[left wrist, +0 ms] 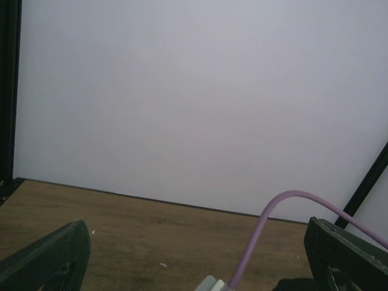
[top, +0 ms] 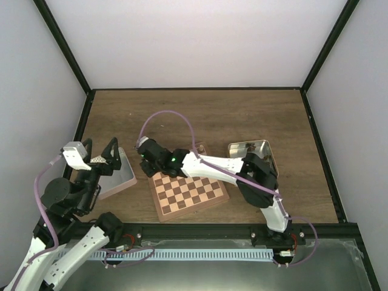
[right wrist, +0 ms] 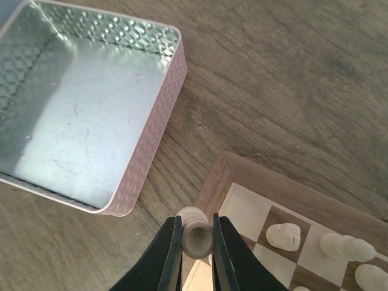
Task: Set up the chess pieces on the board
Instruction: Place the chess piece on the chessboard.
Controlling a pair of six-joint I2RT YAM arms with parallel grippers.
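Note:
My right gripper will move off the board's rim over the pale corner square (right wrist: 245, 210) of the board, lower the cream piece onto it and let go, because that square is still empty.
My right gripper (right wrist: 197, 242) is shut on a pale cream chess piece (right wrist: 195, 233), held just above the corner rim of the board (right wrist: 221, 176). Other pale chess pieces (right wrist: 284, 235) stand on the squares close by. From above, the right arm reaches left across the board (top: 189, 191), and the right gripper (top: 145, 159) sits at the board's far left corner. My left gripper (top: 100, 150) hangs open over the left tin (top: 118, 176). In its wrist view the left gripper (left wrist: 195, 242) holds nothing between its wide-set fingers (left wrist: 51, 257).
An empty silver tin (right wrist: 79, 109) with a pink patterned wall lies left of the board corner. A second tin (top: 251, 151) holding dark pieces sits at the board's far right. A purple cable (left wrist: 273, 218) arcs in front of the left gripper.

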